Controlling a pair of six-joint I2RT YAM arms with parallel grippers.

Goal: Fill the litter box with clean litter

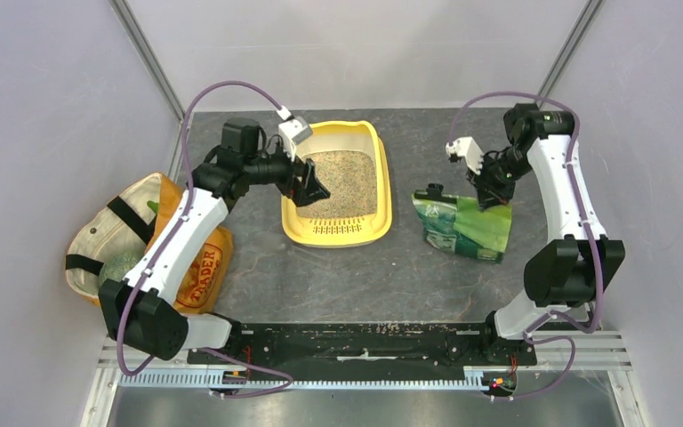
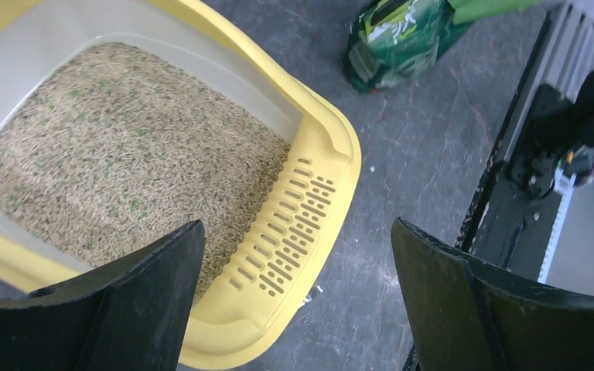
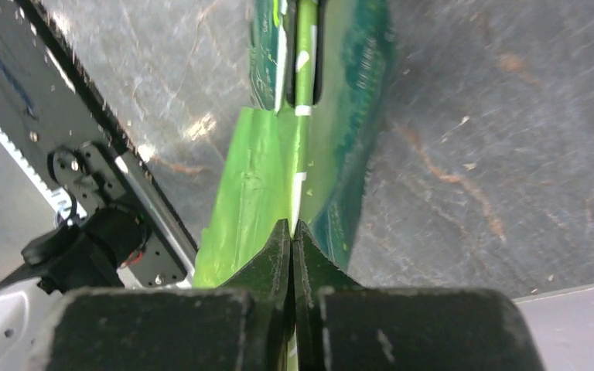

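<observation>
The robot will next bring its left gripper across the litter box (image 1: pixel 382 191) onto the thin black clip that is still on the green bag's top edge.
The yellow litter box (image 1: pixel 382 191) sits at the table's middle back, its slotted grille lip (image 1: pixel 336 229) at the near end. Beige-tan clean litter (image 1: pixel 342 182) covers its floor; it shows close in the left wrist view (image 2: pixel 116 166). My left gripper (image 1: pixel 313 189) is open and empty, above the box's left rim; in its own view (image 2: pixel 298 259) the grille lip (image 2: pixel 290 243) lies between the fingers. My right gripper (image 1: pixel 489 197) is shut on the top edge of the green printed bag (image 1: pixel 462 227), seen in the right wrist view (image 3: pixel 309 131) pinched between the fingertips (image 3: pixel 292 232).
An orange-and-cream tote bag (image 1: pixel 129 240) lies at the left table edge under my left arm. The black mounting rail (image 1: pixel 365 342) runs along the near edge. Grey walls close in on both sides.
</observation>
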